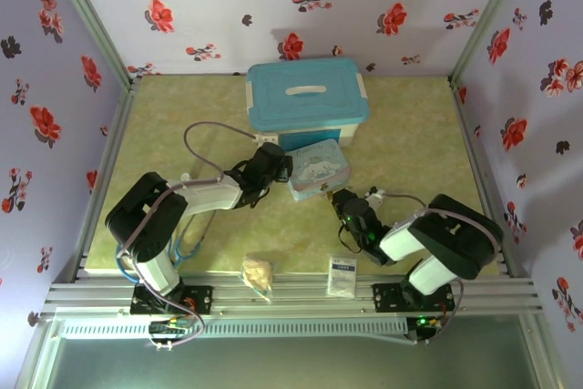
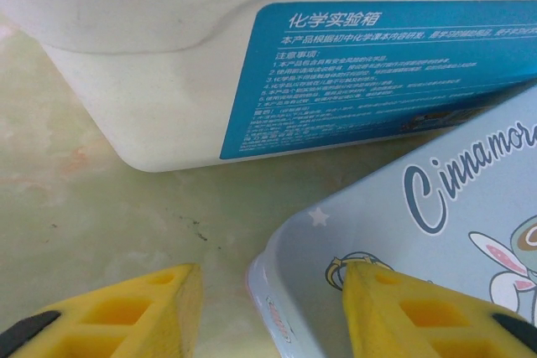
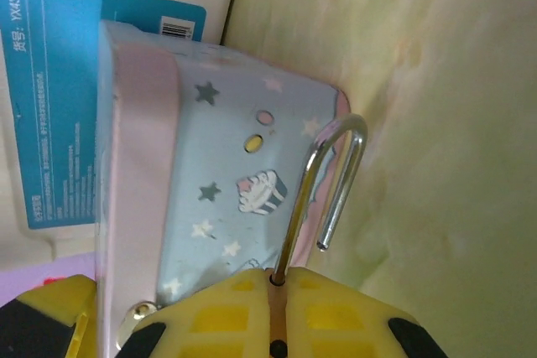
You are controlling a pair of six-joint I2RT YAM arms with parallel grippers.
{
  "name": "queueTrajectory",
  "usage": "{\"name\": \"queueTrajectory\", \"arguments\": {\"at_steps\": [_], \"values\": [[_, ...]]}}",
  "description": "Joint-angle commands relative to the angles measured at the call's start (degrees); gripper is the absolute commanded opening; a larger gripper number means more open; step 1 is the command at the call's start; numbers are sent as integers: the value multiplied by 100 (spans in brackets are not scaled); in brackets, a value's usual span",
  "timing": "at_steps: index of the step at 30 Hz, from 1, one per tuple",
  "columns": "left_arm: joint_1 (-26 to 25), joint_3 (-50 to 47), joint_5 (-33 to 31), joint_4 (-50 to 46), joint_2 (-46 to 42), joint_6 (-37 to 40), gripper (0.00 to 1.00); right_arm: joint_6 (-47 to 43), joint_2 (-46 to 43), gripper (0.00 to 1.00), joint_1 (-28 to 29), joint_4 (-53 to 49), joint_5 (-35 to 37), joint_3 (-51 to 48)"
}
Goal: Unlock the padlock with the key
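Note:
My right gripper should back away from the tin (image 3: 226, 157), go down and let go of the padlock, because the tabletop below it and back toward the white sachet is bare.
My right gripper (image 3: 277, 278) is shut on the padlock (image 3: 331, 182). Its brass body is almost hidden between the yellow fingers, and only a thin strip shows at the seam. The grey shackle sticks out ahead with its far leg hanging free of the body. It stands just beside the corner of the cartoon-print tin (image 3: 226, 157). In the top view this gripper (image 1: 343, 201) sits at the tin's near right corner. My left gripper (image 2: 273, 291) is open and holds nothing, its fingers straddling the tin's left rim (image 2: 285, 291). The key is out of view.
A white box with a blue lid (image 1: 308, 102) stands directly behind the tin (image 1: 317, 173), nearly touching it. A white sachet (image 1: 342, 275) and a beige lump (image 1: 258, 273) lie near the front rail. A grey cable loop (image 1: 205, 134) arcs over the left arm.

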Motion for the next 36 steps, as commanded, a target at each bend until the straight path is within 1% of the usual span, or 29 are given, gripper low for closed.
{"name": "queueTrajectory", "arguments": {"at_steps": [1,2,3,5,7,10,14,17,22,24,29,31,33,34,36], "values": [[40,-191,-209,-1413,422,243,48,-697,-767,0,-341,-1142,-925,141],[40,-130,-211,-1444,438,273,48,-897,-1073,0,-527,-1719,-1259,190],[41,-85,-217,-1465,438,301,48,-1096,-1318,0,-629,-2063,-1462,161],[70,3,-218,-1477,429,341,48,-1444,-1851,0,-974,-2569,-2025,3],[99,82,-218,-1490,429,393,48,-1795,-2177,0,-1280,-3185,-2632,19],[145,209,-213,-1527,468,481,48,-2059,-2417,0,-1732,-3327,-3544,-126],[197,331,-214,-1584,499,615,48,-2387,-2710,0,-2045,-3783,-4130,-130],[238,371,-210,-1619,480,656,49,-2532,-2986,0,-2151,-4216,-4296,-144],[260,318,-212,-1552,410,624,49,-2538,-3254,0,-2291,-4195,-4500,-527],[260,318,-196,-1552,428,620,49,-2535,-3456,0,-2299,-4324,-4474,-620],[261,300,-156,-1498,442,575,49,-2663,-4252,0,-2372,-5155,-4328,-743],[260,305,-163,-1492,442,570,49,-2834,-4406,0,-2451,-5513,-4329,-673],[268,339,-159,-1503,455,572,51,-3110,-4347,0,-2526,-5907,-4367,-502],[274,365,-160,-1519,456,584,52,-3264,-4248,1,-2542,-6059,-4409,-398],[290,459,-154,-1571,441,634,53,-3528,-4039,10,-2574,-6450,-4372,-151]]}}
